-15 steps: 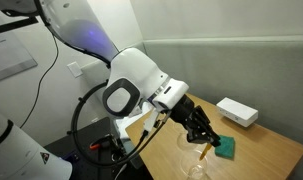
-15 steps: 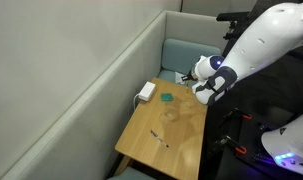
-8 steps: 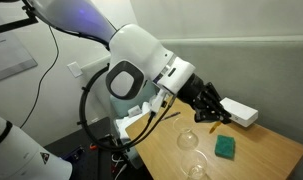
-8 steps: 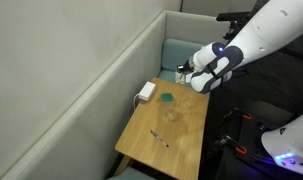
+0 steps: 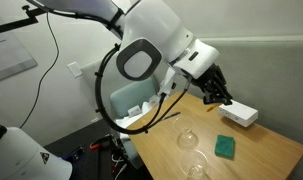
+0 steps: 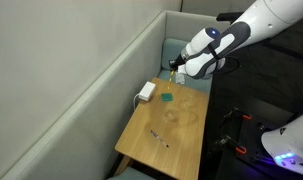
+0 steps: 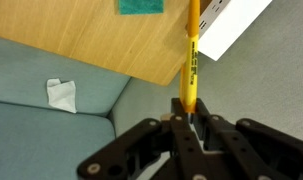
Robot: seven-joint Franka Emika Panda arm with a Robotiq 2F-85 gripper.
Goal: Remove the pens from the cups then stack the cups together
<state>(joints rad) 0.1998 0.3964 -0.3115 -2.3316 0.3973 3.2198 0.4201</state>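
The white box's flat top [image 5: 239, 111] [image 7: 231, 27] is bare and away from the cups, so I will turn my gripper, move it over that top and lower it to let go of the pen.
My gripper [image 7: 188, 118] is shut on the yellow-orange pen [image 7: 191, 55], which stands up from the jaws in the wrist view. The gripper [image 5: 217, 93] is raised above the table's far edge near the white box, also seen in an exterior view [image 6: 176, 66]. Two clear cups [image 5: 189, 139] [image 5: 198, 167] stand empty on the wooden table, away from the gripper. Both cups show faintly in an exterior view [image 6: 171, 115]. The black pen [image 6: 157, 136] lies flat on the table towards its near end.
A white box [image 5: 238, 114] [image 7: 231, 25] and a green square pad [image 5: 227, 147] [image 7: 141, 6] lie on the table [image 5: 266, 155]. Past the table edge is a teal cushioned seat [image 7: 51, 140] with a crumpled white paper [image 7: 61, 95]. A padded wall runs alongside.
The gripper has lifted from the cups with the yellow-orange pen and moved up and towards the white box at the table's far edge.
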